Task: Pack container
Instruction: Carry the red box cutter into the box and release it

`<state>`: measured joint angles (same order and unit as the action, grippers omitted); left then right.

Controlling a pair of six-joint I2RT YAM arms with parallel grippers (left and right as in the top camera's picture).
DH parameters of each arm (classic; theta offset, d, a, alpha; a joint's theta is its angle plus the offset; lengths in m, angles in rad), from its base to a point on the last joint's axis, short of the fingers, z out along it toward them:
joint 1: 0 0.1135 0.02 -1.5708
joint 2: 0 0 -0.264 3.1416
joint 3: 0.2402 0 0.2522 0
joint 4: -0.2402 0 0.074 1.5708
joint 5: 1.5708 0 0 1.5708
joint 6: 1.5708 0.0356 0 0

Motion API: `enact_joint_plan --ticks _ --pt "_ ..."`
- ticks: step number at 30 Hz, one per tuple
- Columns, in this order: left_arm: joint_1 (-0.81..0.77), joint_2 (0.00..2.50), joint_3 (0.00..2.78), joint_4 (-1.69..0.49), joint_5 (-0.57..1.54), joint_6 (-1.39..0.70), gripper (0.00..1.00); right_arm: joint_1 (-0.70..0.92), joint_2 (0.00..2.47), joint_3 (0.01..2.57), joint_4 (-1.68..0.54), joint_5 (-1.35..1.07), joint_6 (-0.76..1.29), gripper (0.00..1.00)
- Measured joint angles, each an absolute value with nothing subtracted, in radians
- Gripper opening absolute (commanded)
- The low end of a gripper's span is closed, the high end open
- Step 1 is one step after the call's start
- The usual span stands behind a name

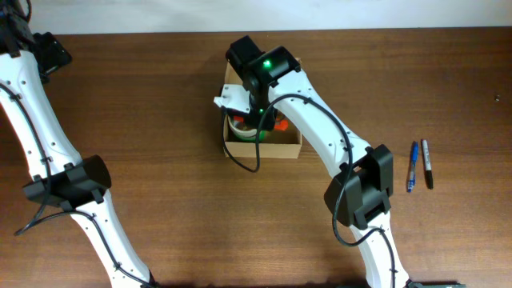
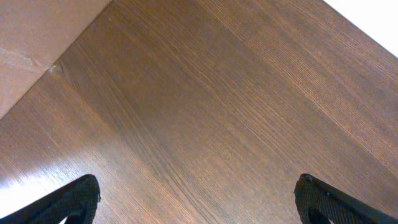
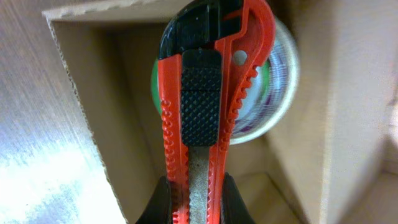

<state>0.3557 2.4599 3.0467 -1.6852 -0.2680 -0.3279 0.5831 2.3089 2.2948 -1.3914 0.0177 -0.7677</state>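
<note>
I will next move the knife in my right gripper down and back onto the free part of the bottom by the box's near side (image 3: pixel 148 124), next to the tape roll (image 3: pixel 273 81), and let it go.
The container (image 1: pixel 285 147) is an open tan cardboard box at the table's middle back; in the right wrist view its inner wall (image 3: pixel 93 93) shows. My right gripper (image 3: pixel 194 199) is shut on a red and black utility knife (image 3: pixel 205 93) and holds it over the open box. A tape roll (image 3: pixel 273 81) lies inside the box beneath the knife; it also shows in the overhead view (image 1: pixel 240 126). My left gripper (image 2: pixel 196 199) is open and empty over bare wood at the far left; in the overhead view it is partly out of frame.
Two pens (image 1: pixel 413 166) (image 1: pixel 427 163) lie on the table to the right of the box. A cardboard piece (image 2: pixel 37 43) shows at the top left of the left wrist view.
</note>
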Motion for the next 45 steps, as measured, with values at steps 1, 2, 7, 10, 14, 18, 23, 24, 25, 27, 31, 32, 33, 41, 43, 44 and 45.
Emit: enact_joint_plan --ticks 1,2,7,10,14,18,23,24,25,27,31,32,33,41,43,44,45 --pt "0.356 2.46 3.047 -1.685 -0.268 -0.328 1.0 0.583 2.309 2.28 -1.39 0.014 -0.768 0.04" --pt "0.356 2.46 3.047 -1.685 -0.268 -0.328 1.0 0.583 2.309 2.266 -1.389 0.01 -0.768 0.04" --pt "0.356 2.46 3.047 -1.685 -0.268 -0.328 1.0 0.583 2.309 2.181 -1.373 0.002 -0.776 0.04" --pt "0.356 2.46 3.047 -1.685 -0.268 -0.328 1.0 0.583 2.31 2.153 -1.372 0.001 -0.784 0.04" --pt "0.356 2.46 3.047 -1.685 -0.268 -0.328 1.0 0.583 2.311 2.149 -1.371 -0.001 -0.789 0.04" --pt "0.356 2.46 3.047 -1.685 -0.268 -0.328 1.0 0.583 2.311 2.148 -1.373 -0.006 -0.789 0.04" --pt "0.356 2.46 3.047 -1.685 -0.268 -0.328 1.0 0.583 2.311 2.148 -1.379 -0.018 -0.79 0.07" --pt "0.356 2.46 3.047 -1.685 -0.268 -0.328 1.0 0.583 2.311 2.148 -1.38 -0.019 -0.789 0.07" --pt "0.356 2.46 3.047 -1.685 -0.268 -0.328 1.0 0.583 2.311 2.148 -1.38 -0.02 -0.789 0.08" --pt "0.356 2.46 3.047 -1.685 -0.268 -0.328 1.0 0.583 2.311 2.148 -1.38 -0.021 -0.789 0.11" --pt "0.356 2.46 3.047 -1.685 -0.268 -0.328 1.0 0.583 2.311 2.148 -1.38 -0.022 -0.793 0.28" --pt "0.356 2.46 3.047 -1.685 -0.268 -0.328 1.0 0.583 2.311 2.148 -1.38 -0.024 -0.793 0.31" --pt "0.356 2.46 3.047 -1.685 -0.268 -0.328 1.0 0.583 2.311 2.148 -1.381 -0.025 -0.792 0.34" --pt "0.356 2.46 3.047 -1.685 -0.268 -0.328 1.0 0.583 2.311 2.148 -1.38 -0.027 -0.784 0.46" --pt "0.356 2.46 3.047 -1.685 -0.268 -0.328 1.0 0.583 2.311 2.148 -1.379 -0.017 -0.778 0.46" --pt "0.356 2.46 3.047 -1.685 -0.268 -0.328 1.0 0.583 2.311 2.148 -1.378 -0.004 -0.77 0.46" --pt "0.356 2.46 3.047 -1.685 -0.268 -0.328 1.0 0.583 2.311 2.148 -1.375 0.012 -0.761 0.47"
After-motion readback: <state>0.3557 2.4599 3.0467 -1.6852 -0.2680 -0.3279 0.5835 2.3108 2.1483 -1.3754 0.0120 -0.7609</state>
